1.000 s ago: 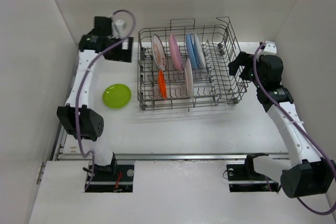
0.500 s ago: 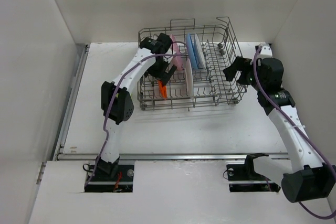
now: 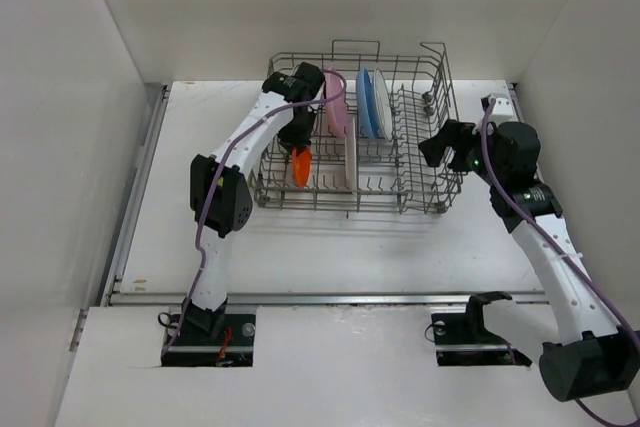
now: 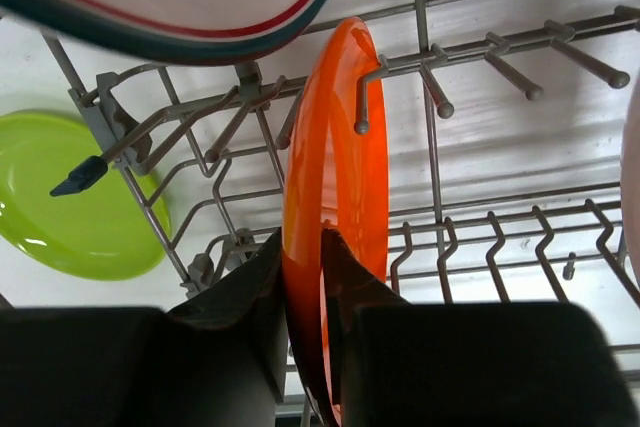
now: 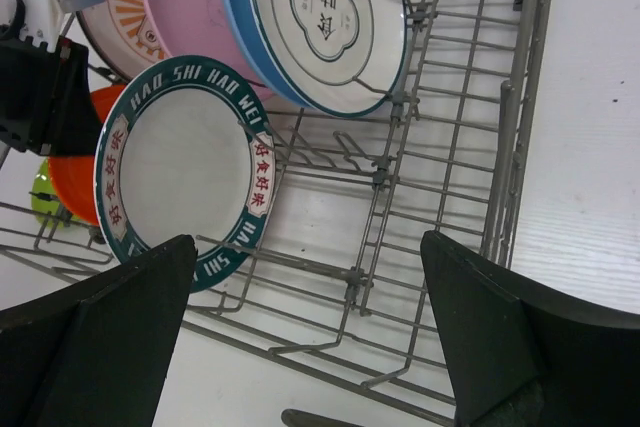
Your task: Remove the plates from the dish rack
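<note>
The lime green plate is already lying flat, so the left gripper should next go up from the dish rack, swing to the left in the top view and come down onto the plate.
The grey wire dish rack stands at the back middle of the table with several plates upright in its tines. My left gripper reaches down into its left side, shut on the rim of the orange plate, one finger on each face. Behind it stand a pink plate, a blue plate and a white patterned plate. A white plate with a teal rim stands in the front row. My right gripper hovers open beside the rack's right end, holding nothing.
A lime green plate lies flat on the table left of the rack, seen through the wires; my left arm covers it in the top view. White walls close in the table on the left, back and right.
My left arm swung from the table's far left into the rack, and its gripper shut on the orange plate. The rack shifted slightly. My right gripper barely moved.
</note>
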Robot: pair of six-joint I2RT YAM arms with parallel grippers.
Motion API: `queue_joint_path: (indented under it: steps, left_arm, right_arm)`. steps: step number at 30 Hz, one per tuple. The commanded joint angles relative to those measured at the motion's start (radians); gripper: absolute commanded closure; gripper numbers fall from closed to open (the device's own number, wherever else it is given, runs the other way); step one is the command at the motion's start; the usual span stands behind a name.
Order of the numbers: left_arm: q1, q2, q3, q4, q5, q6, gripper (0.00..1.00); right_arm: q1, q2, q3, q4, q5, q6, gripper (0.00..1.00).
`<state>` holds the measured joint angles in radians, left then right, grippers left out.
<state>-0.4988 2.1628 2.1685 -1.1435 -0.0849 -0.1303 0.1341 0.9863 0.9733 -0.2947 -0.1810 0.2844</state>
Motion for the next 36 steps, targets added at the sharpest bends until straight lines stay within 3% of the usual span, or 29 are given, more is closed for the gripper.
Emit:
queue_joint_path:
  steps: [1, 5, 12, 17, 21, 26, 33, 36]
  left_arm:
    - [-0.029, -0.061, 0.033, -0.07, 0.111, 0.141, 1.0]
    - [-0.029, -0.08, 0.143, -0.061, 0.132, 0.132, 1.0]
    - [0.017, -0.207, 0.208, 0.051, 0.246, 0.087, 1.0]
    - [0.072, -0.288, 0.165, 0.071, 0.272, 0.087, 1.0]
    - [0.173, -0.31, 0.143, 0.08, 0.316, 0.052, 1.0]
    - [0.428, -0.369, 0.045, 0.082, 0.471, 0.023, 1.0]
    - [0.738, -0.389, -0.258, 0.073, 0.64, 0.055, 1.0]
    - [0.775, -0.37, -0.379, 0.082, 0.663, 0.125, 1.0]
  right_arm:
    - [0.001, 0.002, -0.001, 0.006, 0.006, -0.016, 0.0]
    - [0.001, 0.002, 0.047, -0.003, -0.003, -0.016, 0.0]
    - [0.01, 0.011, 0.1, -0.024, -0.014, -0.025, 0.0]
    - [0.019, 0.02, 0.12, -0.034, -0.034, -0.025, 0.0]
    - [0.042, 0.069, 0.165, -0.044, -0.098, -0.025, 0.0]
    - [0.156, 0.144, 0.206, -0.024, -0.253, -0.025, 0.0]
    - [0.344, 0.288, 0.24, -0.012, -0.101, -0.034, 0.0]
    - [0.393, 0.359, 0.249, -0.012, -0.051, -0.034, 0.0]
